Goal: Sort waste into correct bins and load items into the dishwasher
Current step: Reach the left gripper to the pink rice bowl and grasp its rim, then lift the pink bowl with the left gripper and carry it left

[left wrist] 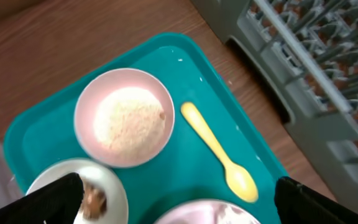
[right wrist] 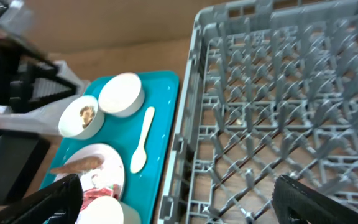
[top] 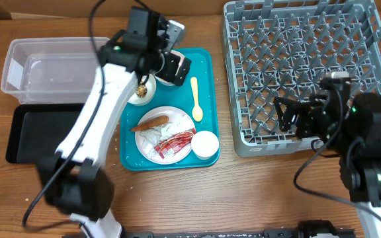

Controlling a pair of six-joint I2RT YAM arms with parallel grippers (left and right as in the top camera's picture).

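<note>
My left gripper will lower to the pink bowl's rim (left wrist: pixel 171 117) next, on the spoon handle's side, as the tray leaves finger room there.
A teal tray (top: pixel 207 73) holds a plate (top: pixel 172 116) with a sausage (top: pixel 152 123) and red wrappers (top: pixel 176 144), a white cup (top: pixel 205 144), a yellow spoon (top: pixel 195 99) and a white bowl with brown scraps (top: pixel 141 91). My left gripper (top: pixel 176 71) is open and empty above the tray's far end. In its wrist view (left wrist: pixel 185 208) it hovers over a pink bowl of white rice (left wrist: pixel 124 117), the spoon (left wrist: pixel 219 152) and the white bowl (left wrist: pixel 89 193). My right gripper (top: pixel 284 119) is open and empty (right wrist: pixel 185 208) over the front edge of the grey dish rack (top: pixel 296 66).
A clear plastic bin (top: pixel 18 66) stands at the far left, with a black tray (top: pixel 25 132) in front of it. The dish rack holds no items. The left arm crosses over the tray's left side.
</note>
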